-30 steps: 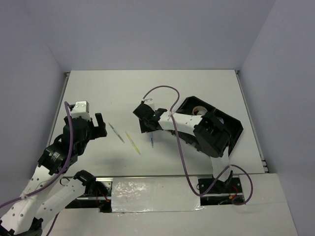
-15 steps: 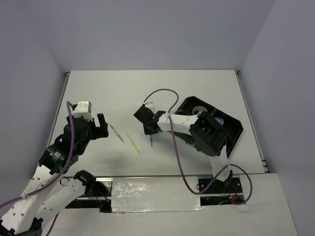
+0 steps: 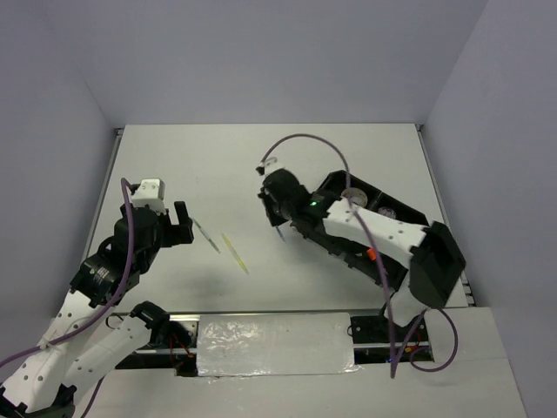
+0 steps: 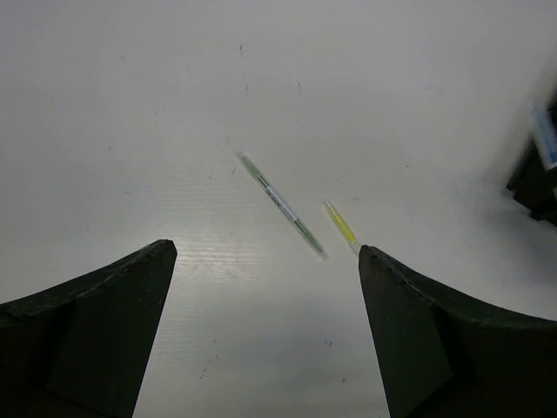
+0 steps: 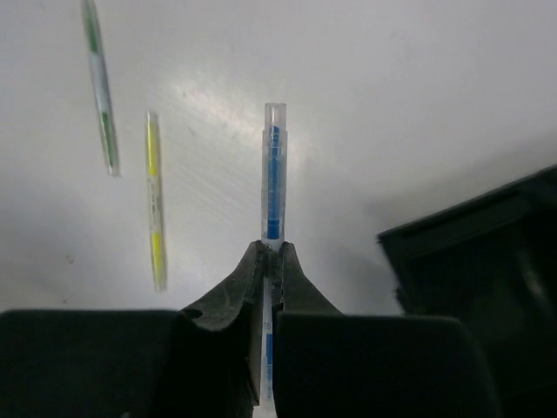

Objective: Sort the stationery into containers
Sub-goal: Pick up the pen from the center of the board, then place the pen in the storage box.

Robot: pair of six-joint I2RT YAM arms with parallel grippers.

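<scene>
I need to carry the blue pen across with my right gripper until it is over the tray's corner section, further to the right in the top view. Then I will lower the pen and release it.
My right gripper is shut on a thin blue pen, which sticks out forward between the fingertips above the white table. In the top view this gripper hangs just left of the black organizer tray. On the table to its left lie a yellow pen and a grey-green pen, side by side and apart. My left gripper is open and holds nothing. Both loose pens, grey-green and yellow, lie just beyond its fingertips.
The tray's dark corner stands close to the right of the held pen. A clear tape roll shows in the tray's far compartment, partly behind the right arm. White walls close in the table on three sides.
The right gripper closed on the blue pen and lifted it off the table, swinging up and right toward the tray. The left arm has barely moved.
</scene>
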